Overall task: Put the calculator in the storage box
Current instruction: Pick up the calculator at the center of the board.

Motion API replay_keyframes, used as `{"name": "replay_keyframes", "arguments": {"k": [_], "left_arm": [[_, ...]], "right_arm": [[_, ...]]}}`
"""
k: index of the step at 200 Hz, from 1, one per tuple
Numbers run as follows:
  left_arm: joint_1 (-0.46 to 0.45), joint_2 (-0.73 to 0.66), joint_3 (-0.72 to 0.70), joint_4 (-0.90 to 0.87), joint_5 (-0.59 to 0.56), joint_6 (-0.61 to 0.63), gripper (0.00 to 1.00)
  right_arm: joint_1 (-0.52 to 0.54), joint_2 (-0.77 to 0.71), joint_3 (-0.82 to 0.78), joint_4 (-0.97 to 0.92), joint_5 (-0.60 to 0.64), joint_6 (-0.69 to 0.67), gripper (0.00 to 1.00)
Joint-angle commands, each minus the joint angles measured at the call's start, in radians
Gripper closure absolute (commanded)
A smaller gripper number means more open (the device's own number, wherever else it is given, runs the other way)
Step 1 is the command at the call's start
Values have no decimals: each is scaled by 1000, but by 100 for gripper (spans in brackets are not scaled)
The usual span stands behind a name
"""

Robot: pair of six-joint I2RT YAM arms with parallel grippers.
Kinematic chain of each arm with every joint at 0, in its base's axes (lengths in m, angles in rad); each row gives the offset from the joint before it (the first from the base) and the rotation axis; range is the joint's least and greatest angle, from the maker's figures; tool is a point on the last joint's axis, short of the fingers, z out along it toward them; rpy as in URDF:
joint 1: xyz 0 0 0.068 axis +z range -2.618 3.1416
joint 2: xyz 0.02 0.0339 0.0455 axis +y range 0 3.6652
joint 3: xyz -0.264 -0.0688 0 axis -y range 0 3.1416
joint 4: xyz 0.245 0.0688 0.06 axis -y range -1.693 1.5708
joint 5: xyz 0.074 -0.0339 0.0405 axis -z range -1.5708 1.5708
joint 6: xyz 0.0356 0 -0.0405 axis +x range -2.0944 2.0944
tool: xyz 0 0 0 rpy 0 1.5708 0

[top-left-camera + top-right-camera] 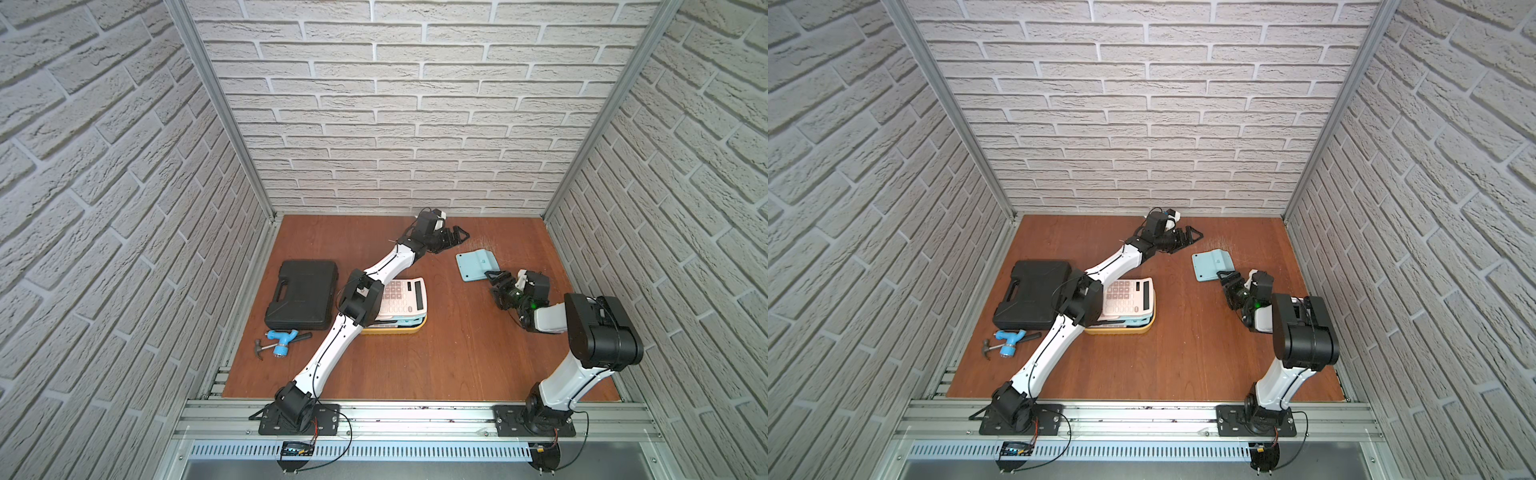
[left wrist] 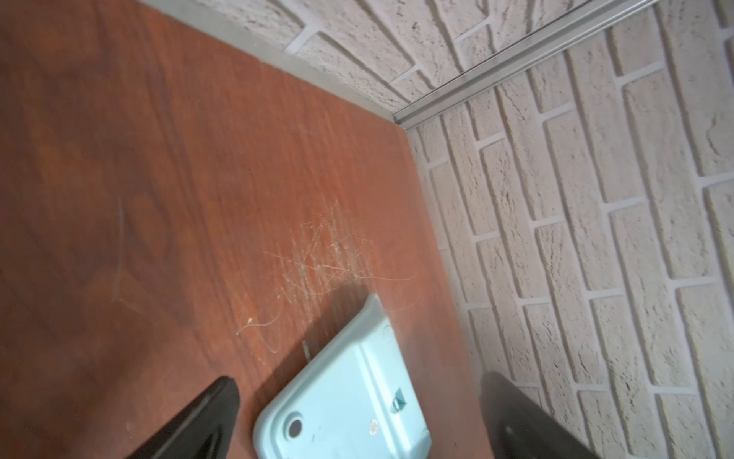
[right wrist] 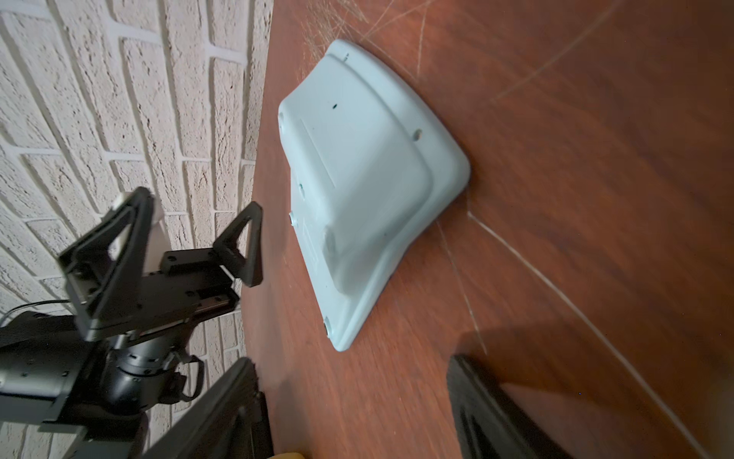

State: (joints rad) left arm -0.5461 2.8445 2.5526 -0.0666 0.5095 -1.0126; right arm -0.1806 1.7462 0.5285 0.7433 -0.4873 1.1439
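My right gripper moves outward to the light blue calculator's near edge (image 1: 479,276) (image 3: 397,250) next and closes there, since its open fingers still have only bare table between them.
A light blue calculator (image 1: 477,266) (image 1: 1212,266) lies face down on the brown table at the back right; its underside shows in part of each wrist view (image 2: 349,397) (image 3: 365,175). My right gripper (image 1: 494,281) (image 1: 1225,279) (image 3: 357,405) is open just short of its near corner, with only bare table between the fingers. My left gripper (image 1: 457,237) (image 1: 1192,237) (image 2: 357,417) (image 3: 196,202) is open near the back wall, to the left of that calculator and apart from it. The yellow storage box (image 1: 399,331) (image 1: 1125,330) sits mid-table, holding a pink calculator (image 1: 405,297) stacked on a pale blue one.
A black hard case (image 1: 301,293) lies left of the box. A small hammer (image 1: 266,343) and a blue tool (image 1: 282,338) lie in front of the case. My left arm's elbow hangs over the box's left side. Brick-pattern walls close in the back and both sides.
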Motion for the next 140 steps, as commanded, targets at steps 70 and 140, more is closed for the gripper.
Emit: {"name": "replay_keyframes", "arguments": {"k": [70,140], "left_arm": [[-49,66,46,53,16,-45,2],[-83,25,-28,53,75,-21,2]], "right_arm": [[-5,213,104,76,-40,65,18],[-2,296,148,185,-42,127,33]]}}
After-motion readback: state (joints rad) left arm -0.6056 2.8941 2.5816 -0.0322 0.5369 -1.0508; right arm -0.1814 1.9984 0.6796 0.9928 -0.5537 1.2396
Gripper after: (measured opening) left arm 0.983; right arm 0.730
